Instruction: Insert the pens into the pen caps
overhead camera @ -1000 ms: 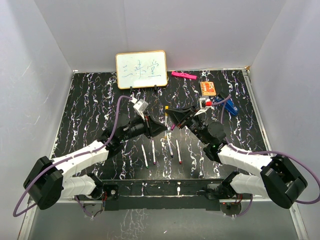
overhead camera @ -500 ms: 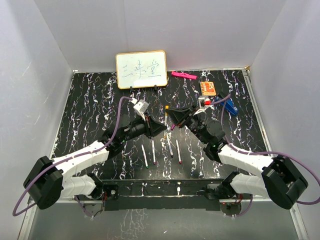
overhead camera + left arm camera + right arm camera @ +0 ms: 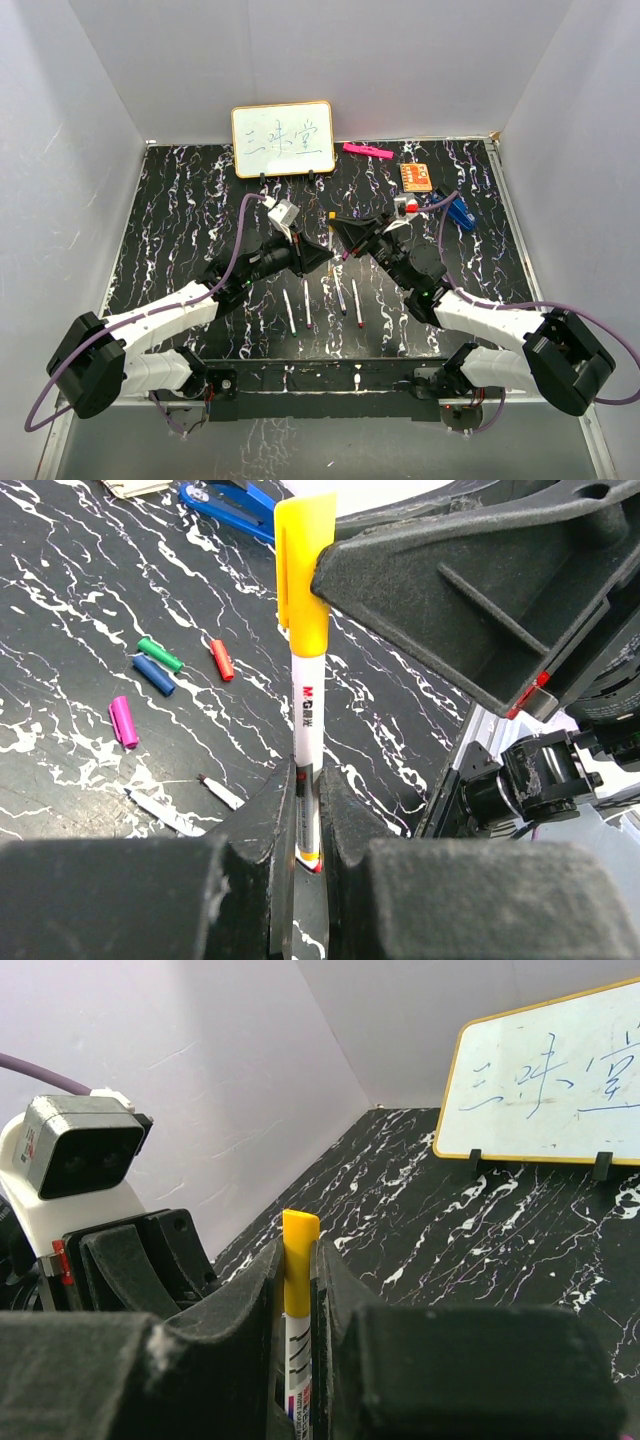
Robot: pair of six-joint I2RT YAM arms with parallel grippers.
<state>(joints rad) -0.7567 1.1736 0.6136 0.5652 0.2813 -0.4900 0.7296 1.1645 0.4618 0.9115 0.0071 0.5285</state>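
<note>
The left gripper will next carry the capped pen to the left in the top view, lower it onto the bare tabletop in front of the whiteboard and let it go.
My left gripper (image 3: 306, 785) is shut on a white pen (image 3: 307, 715) and holds it above the table. A yellow cap (image 3: 303, 570) sits on the pen's far end. My right gripper (image 3: 297, 1260) is shut on that yellow cap (image 3: 298, 1265), with the pen's barrel (image 3: 298, 1365) below it. In the top view the two grippers meet at mid-table, left (image 3: 320, 256) and right (image 3: 347, 236). Several more pens (image 3: 307, 303) lie in a row in front of them. The green (image 3: 160, 654), blue (image 3: 153, 674), red (image 3: 222, 659) and purple (image 3: 123, 721) caps lie loose on the table.
A small whiteboard (image 3: 283, 139) stands at the back. A pink marker (image 3: 366, 151), an orange card (image 3: 417, 177) and a blue object (image 3: 458, 213) lie at the back right. White walls close in the left, back and right sides.
The right arm has shifted slightly towards the left arm. Both grippers keep their hold on the pen and the yellow cap.
</note>
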